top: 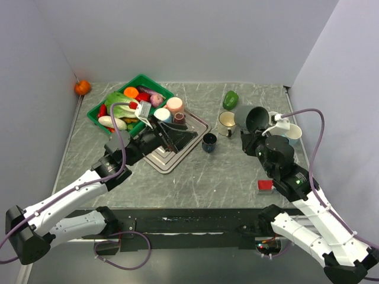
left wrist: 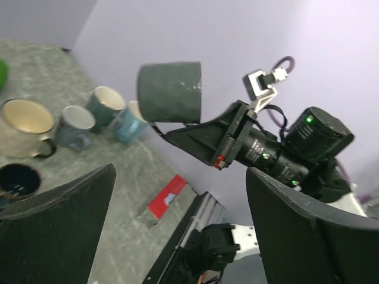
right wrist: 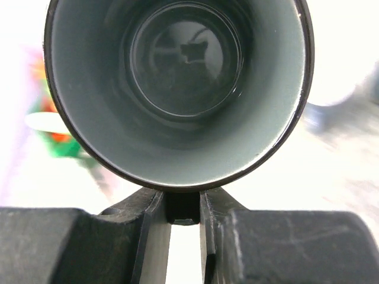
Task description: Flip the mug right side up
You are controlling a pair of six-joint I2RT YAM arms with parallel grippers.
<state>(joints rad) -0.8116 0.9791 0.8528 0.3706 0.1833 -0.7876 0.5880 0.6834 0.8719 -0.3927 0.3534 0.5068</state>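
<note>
My right gripper tilts down and moves lower and left in the top view next, onto bare table (top: 227, 150) beside the small dark cup, since the mug hangs tilted.
The dark grey mug (top: 256, 118) hangs in the air at the right of the table, tilted, its opening turned toward my right wrist. In the right wrist view its grey inside (right wrist: 177, 89) fills the frame. My right gripper (top: 251, 137) is shut on the mug's handle (right wrist: 182, 207), which sits between the two fingers. The left wrist view shows the mug (left wrist: 170, 92) held off the table by the right gripper (left wrist: 177, 131). My left gripper (top: 170, 139) is open and empty above the metal tray (top: 198, 123); its fingers (left wrist: 56, 236) stand wide apart.
A cream mug (top: 227, 123), a small dark cup (top: 208, 142) and a green pepper (top: 230, 99) stand left of the held mug. A white and teal mug (top: 291, 135) is to its right. A red card (top: 265, 185) lies near the front. A green basket (top: 95, 111) of vegetables is at the back left.
</note>
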